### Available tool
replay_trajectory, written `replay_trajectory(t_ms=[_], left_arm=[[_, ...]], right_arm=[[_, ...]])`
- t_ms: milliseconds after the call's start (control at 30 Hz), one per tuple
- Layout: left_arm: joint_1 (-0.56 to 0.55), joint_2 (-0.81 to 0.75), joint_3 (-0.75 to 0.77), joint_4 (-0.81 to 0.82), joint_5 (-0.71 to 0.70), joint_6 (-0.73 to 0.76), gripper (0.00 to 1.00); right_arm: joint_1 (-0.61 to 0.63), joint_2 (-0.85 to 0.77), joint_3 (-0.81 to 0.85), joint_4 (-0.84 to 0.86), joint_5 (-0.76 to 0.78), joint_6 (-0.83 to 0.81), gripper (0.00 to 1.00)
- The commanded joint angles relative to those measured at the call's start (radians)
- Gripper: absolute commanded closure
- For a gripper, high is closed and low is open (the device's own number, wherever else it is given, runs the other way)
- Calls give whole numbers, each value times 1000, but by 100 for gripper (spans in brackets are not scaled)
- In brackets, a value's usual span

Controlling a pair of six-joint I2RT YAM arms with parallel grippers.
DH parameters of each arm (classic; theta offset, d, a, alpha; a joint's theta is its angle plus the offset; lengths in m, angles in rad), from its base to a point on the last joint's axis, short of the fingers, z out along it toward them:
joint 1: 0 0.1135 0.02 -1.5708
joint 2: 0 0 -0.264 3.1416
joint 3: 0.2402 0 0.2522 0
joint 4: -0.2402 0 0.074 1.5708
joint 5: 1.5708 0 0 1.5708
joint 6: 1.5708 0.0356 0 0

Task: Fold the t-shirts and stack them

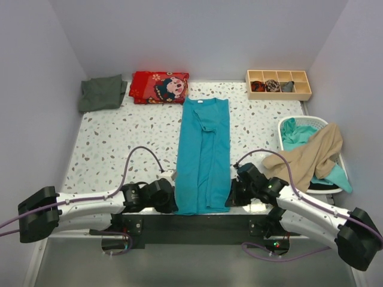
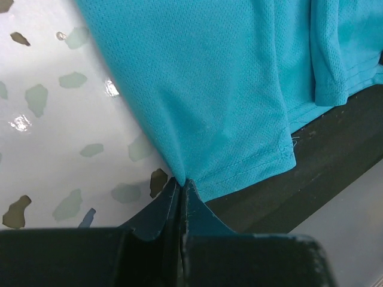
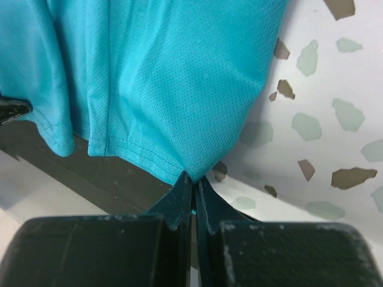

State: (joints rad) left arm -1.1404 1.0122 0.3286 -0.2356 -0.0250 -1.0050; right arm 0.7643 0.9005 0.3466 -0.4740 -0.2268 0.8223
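Observation:
My left gripper lifts the teal t-shirt's hem corner outward next, then brings the hem corner down onto the t-shirt's middle (image 1: 192, 150).
The bright teal t-shirt (image 1: 203, 155) lies in a long narrow strip down the table's middle, its sides folded in. My left gripper (image 1: 172, 199) is shut on its near left hem corner (image 2: 179, 178). My right gripper (image 1: 232, 196) is shut on its near right hem corner (image 3: 190, 175). The hem hangs slightly over the table's dark front edge. The dark grey-green t-shirt (image 1: 102, 92) lies folded at the far left corner. The beige t-shirt (image 1: 311, 156) drapes over the white basket (image 1: 286, 127) at the right.
A red cartoon-print cloth (image 1: 160, 87) lies at the back next to the grey-green shirt. A wooden divided box (image 1: 279, 84) with small dark bundles stands at the back right. More teal cloth (image 1: 297, 136) lies in the basket. The table's front edge (image 2: 335, 161) is dark.

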Motion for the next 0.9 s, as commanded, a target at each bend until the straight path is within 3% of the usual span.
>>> replay_trajectory(t_ms=[0,200,533,867], left_arm=[[-36,-9,69,-56,-79,-46,100],[-36,40,205,-114,-220,11,100],[-18,155,418,-215,-414,91,100],[206,229,487,-114,-355,259,100]], right_arm=[[9,-77,31,-60,4,-17,100],[9,-74,139,-41,84,-116,100],[9,123,374,-104,243,-285,100],[-11,337,542,-97,365,-384,97]])
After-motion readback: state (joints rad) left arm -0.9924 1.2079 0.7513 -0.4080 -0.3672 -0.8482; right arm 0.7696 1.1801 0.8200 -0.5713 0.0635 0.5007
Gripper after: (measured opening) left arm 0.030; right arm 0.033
